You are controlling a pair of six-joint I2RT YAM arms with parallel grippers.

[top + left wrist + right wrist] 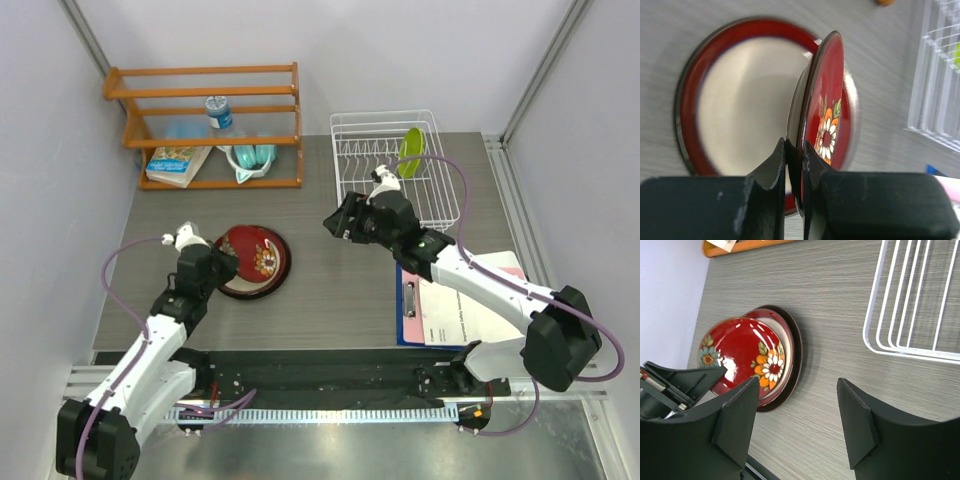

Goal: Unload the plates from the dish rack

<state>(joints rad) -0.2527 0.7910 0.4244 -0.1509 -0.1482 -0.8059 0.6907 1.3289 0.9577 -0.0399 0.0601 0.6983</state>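
Note:
The lime green plate stands upright, outward and rightward in the top view. My right gripper reaches that way next, down onto its upper rim point(412, 150).
My left gripper point(218, 266) is shut on the rim of the smaller dark red flowered plate point(252, 255). In the left wrist view my left gripper point(795, 146) holds this plate point(827, 100) tilted on edge over the maroon-rimmed plate point(740, 105), which lies flat on the table. My right gripper point(343, 224) is open and empty above the table between the plates and the white dish rack point(352, 165). The lime green plate point(410, 151) stands upright in the rack. In the right wrist view the red plate point(742, 352) lies left of the rack point(875, 335). I cannot make out the grey-rimmed plate.
An orange wooden shelf point(200, 125) at the back left holds a bottle point(218, 112), a book point(178, 165) and headphones point(252, 158). A blue clipboard with paper point(455, 305) lies at the front right under my right arm.

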